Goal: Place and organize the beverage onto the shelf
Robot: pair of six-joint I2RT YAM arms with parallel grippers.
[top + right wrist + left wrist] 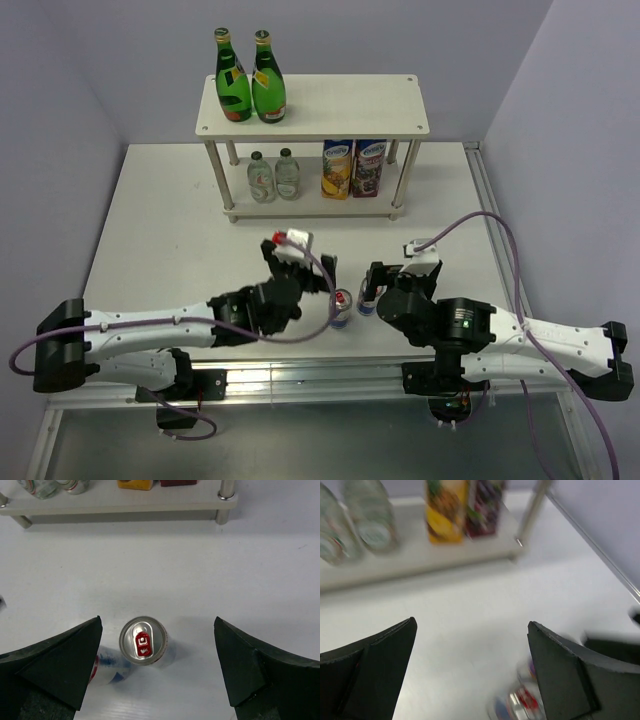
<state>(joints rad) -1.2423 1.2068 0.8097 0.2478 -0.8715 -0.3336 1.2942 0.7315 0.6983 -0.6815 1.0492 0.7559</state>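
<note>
My left gripper still has the nearer can outside its open fingers, so it needs to move back and down, to the right in the top view, around that can.
The shelf (340, 100) stands at the far side of the table. Two green glass bottles (250, 85) stand on its top board at the left. Two small clear bottles (273, 176) stand on its lower board. Two slim blue-silver-red cans stand on the table near the arms, one (341, 308) to the left and one (367, 301) by the right gripper. My right gripper (158, 620) is open above the right can (143, 640), which sits upright between the fingers. The other can (109, 663) is partly hidden by the left finger. My left gripper (472, 622) is open and empty, with a blurred can (517, 705) low on its right.
Two juice cartons, one yellow (336, 169) and one dark purple (369, 166), stand on the shelf's lower board to the right of the clear bottles. The right half of the top board is bare. Walls close in the table on the left, right and far sides.
</note>
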